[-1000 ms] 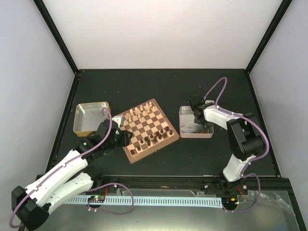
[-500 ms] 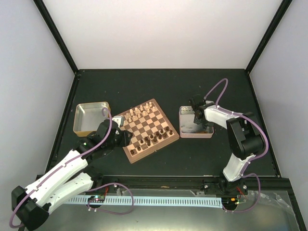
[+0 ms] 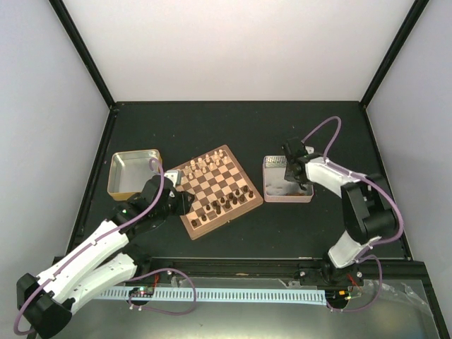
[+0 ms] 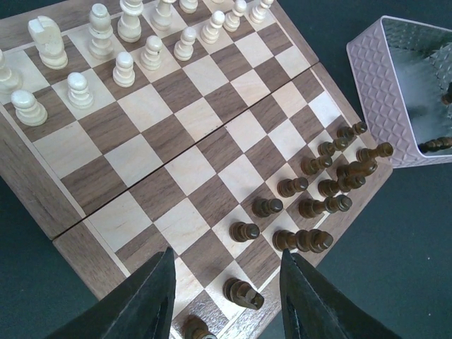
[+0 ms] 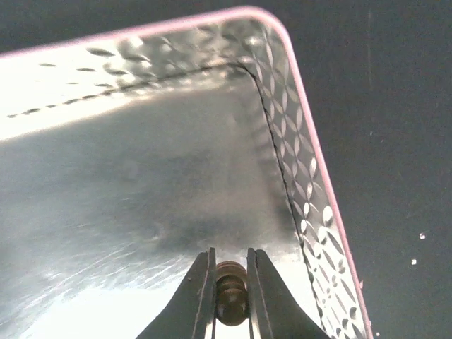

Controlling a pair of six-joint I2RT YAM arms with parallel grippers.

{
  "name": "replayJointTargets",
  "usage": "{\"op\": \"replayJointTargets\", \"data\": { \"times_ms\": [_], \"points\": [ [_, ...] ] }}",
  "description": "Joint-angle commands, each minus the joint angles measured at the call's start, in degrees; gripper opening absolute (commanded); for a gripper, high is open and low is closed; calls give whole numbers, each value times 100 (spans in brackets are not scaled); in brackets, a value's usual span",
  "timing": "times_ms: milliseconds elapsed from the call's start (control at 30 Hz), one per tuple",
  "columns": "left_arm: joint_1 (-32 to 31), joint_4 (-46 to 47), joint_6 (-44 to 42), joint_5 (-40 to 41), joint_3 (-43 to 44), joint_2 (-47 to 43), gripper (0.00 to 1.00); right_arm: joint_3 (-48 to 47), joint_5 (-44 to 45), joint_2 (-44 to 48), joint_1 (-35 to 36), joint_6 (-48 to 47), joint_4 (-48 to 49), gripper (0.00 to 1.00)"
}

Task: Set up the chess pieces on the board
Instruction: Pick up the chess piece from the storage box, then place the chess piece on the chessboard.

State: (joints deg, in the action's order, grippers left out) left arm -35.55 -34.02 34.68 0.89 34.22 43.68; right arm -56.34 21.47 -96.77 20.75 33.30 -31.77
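Observation:
The right gripper rises next, crosses the board and lowers to release on the empty square before the dark knight (image 3: 199, 213), since the front dark row has a gap.
The chessboard (image 3: 217, 190) lies tilted mid-table, cream pieces (image 3: 200, 167) at its far side, dark pieces (image 3: 224, 202) along its near right side. In the left wrist view the board (image 4: 162, 162) fills the frame, with cream pieces (image 4: 116, 42) at the top and dark pieces (image 4: 318, 191) at the right, all standing upright. My left gripper (image 4: 226, 300) is open above the board's near corner, over a standing dark piece (image 4: 244, 291). My right gripper (image 5: 229, 282) is shut on a dark chess piece (image 5: 230, 296) inside the silver pinkish-sided tin (image 5: 311, 176).
A gold-sided tin (image 3: 133, 172) stands left of the board, beside my left arm. The pinkish-sided tin (image 3: 286, 179) stands right of the board; it also shows in the left wrist view (image 4: 402, 92). White walls edge the dark tabletop.
The right arm's elbow has shifted right and its cable has swung outward, with the gripper staying over the pinkish-sided tin. The left arm and the board have not moved.

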Motion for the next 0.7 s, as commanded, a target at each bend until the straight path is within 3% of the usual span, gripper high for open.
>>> {"op": "replayJointTargets", "data": {
  "times_ms": [0, 133, 333, 667],
  "points": [
    [81, 82, 66, 145, -3, -89, 43, 46, -517, 860, 129, -137, 139, 2],
    [113, 148, 165, 177, -83, -96, 43, -53, -918, 1410, 550, -115, 65, 1],
    [184, 149, 392, 375, -162, -228, 43, -560, -1170, 1627, 1717, -52, 14, 2],
    [294, -339, 908, 1366, -299, -1410, 45, -1988, -1378, 300, 3548, -407, -95, 2]
  ]
}}
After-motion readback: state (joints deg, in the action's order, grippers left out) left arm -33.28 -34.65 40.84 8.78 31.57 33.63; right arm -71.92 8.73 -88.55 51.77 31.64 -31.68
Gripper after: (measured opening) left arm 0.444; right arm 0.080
